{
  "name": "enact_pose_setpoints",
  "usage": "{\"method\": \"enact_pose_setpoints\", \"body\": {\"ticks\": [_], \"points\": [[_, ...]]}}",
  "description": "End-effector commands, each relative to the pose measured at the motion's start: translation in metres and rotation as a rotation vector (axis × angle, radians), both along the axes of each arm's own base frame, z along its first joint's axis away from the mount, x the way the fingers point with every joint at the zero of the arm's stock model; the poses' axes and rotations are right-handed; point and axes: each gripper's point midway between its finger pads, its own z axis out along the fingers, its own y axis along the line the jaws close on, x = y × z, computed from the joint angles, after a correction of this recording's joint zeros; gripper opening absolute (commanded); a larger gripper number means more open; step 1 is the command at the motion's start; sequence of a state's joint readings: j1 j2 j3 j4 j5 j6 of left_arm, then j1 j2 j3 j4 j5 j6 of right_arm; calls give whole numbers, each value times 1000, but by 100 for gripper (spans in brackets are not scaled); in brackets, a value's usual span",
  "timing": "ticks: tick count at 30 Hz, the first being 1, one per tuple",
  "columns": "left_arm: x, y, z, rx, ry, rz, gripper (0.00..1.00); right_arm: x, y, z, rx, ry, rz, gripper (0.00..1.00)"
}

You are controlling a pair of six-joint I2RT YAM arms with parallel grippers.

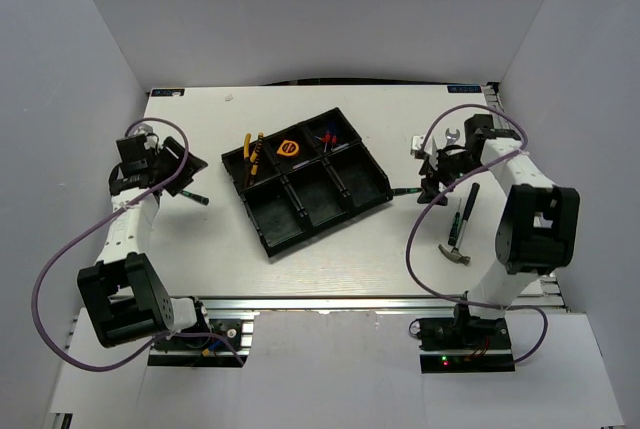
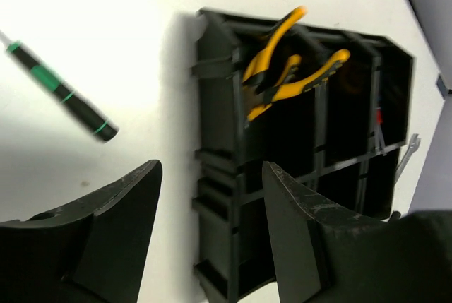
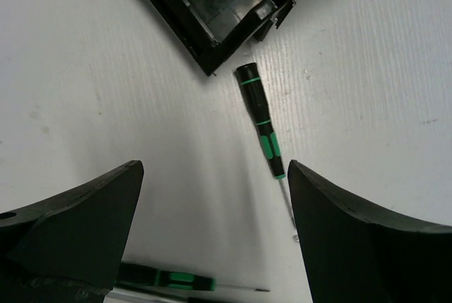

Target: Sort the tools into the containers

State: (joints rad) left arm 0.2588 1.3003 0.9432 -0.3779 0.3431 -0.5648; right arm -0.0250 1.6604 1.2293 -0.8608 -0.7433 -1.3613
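The green-black handle (image 1: 404, 191) (image 3: 263, 123) lies at a slant below, toward the tray's corner. My right gripper should move that way next, turn its fingers to match the slant and go down onto it.
The black tray (image 1: 262, 224) lies slanted mid-table, its six compartments the containers. Two yellow-handled pliers (image 1: 252, 154) (image 2: 282, 70), the round tape measure (image 1: 289, 147) and the red-blue screwdriver (image 1: 327, 138) fill its far row. My left gripper (image 1: 192, 174) (image 2: 212, 169) hovers open and empty left of the tray, beside a green-black tool (image 1: 195, 199) (image 2: 63, 94) on the table. My right gripper (image 1: 430, 177) (image 3: 215, 169) is open and empty above another small green-black tool (image 1: 403, 190) (image 3: 260, 116) off the tray's right corner (image 3: 226, 13). A black-handled screwdriver (image 1: 465, 211) (image 3: 166, 278), hammer (image 1: 457, 249) and wrench (image 1: 452, 135) lie nearby.
Grey walls close in the table on the left, right and back. Purple cables loop off both arms.
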Motion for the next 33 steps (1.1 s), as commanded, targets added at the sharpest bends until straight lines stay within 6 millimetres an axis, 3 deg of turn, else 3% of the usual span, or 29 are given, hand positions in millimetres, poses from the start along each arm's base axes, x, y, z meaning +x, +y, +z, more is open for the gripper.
{"method": "enact_pose_setpoints", "body": {"ticks": [1,5,9,10,15,23,26,29,33], "points": [[-8,3,14,11,-51,-9,69,17,-1,-3,-18,-93,150,89],[-13,8,-1,-4,-12,17,70,32,-1,-16,-38,-101,171,90],[-16,11,-13,-21,21,36,70,34,1,-38,-73,-92,208,89],[-16,11,-15,-24,26,39,70,31,10,-44,-86,-86,238,90],[-18,16,-19,-25,38,55,70,44,17,-61,-119,-97,229,87],[-25,21,-27,-32,62,89,70,58,19,-82,-154,-50,212,77],[-26,22,-28,-36,64,93,70,54,18,-90,-172,-30,219,67],[-26,22,-28,-35,63,92,70,48,14,-95,-194,-24,227,46],[-27,22,-29,-38,66,93,70,30,6,-102,-234,-30,276,32]]}}
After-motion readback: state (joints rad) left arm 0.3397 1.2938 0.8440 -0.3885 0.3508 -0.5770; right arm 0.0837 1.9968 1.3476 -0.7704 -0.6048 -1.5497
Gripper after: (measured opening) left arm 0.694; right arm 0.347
